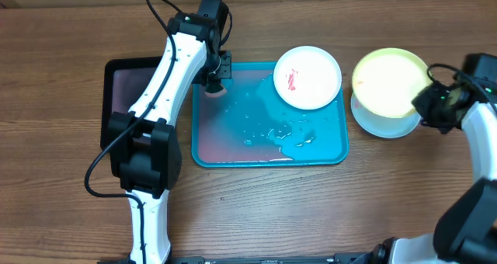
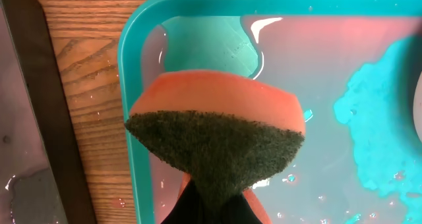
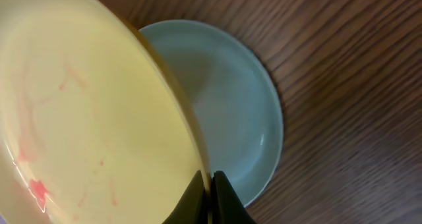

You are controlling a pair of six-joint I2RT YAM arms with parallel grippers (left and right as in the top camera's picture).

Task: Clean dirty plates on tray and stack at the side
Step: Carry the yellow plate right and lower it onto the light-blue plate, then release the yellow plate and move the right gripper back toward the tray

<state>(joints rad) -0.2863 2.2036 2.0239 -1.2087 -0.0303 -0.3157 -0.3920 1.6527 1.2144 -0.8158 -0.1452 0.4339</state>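
Note:
Next, the right gripper brings the tilted yellow-green plate (image 1: pixel 388 81) down until it settles flat over the light blue plate (image 1: pixel 384 124).
The turquoise tray (image 1: pixel 233 157) lies mid-table, wet with pinkish water. The white plate (image 1: pixel 307 78) with a red smear rests on its far right corner. My left gripper (image 1: pixel 215 85) is shut on an orange sponge with a dark scouring side (image 2: pixel 217 145), over the tray's far left corner (image 2: pixel 135 66). My right gripper (image 1: pixel 423 102) is shut on the rim of the yellow-green plate (image 1: pixel 388 81), holding it tilted above the light blue plate (image 1: pixel 384 124) on the table right of the tray. Faint red marks show on the yellow-green plate (image 3: pixel 79 118); the light blue plate (image 3: pixel 231 112) looks clean.
A smaller black tray (image 1: pixel 128 85) holding water sits left of the turquoise tray, partly under my left arm. The wooden table (image 1: pixel 311 210) runs along the front.

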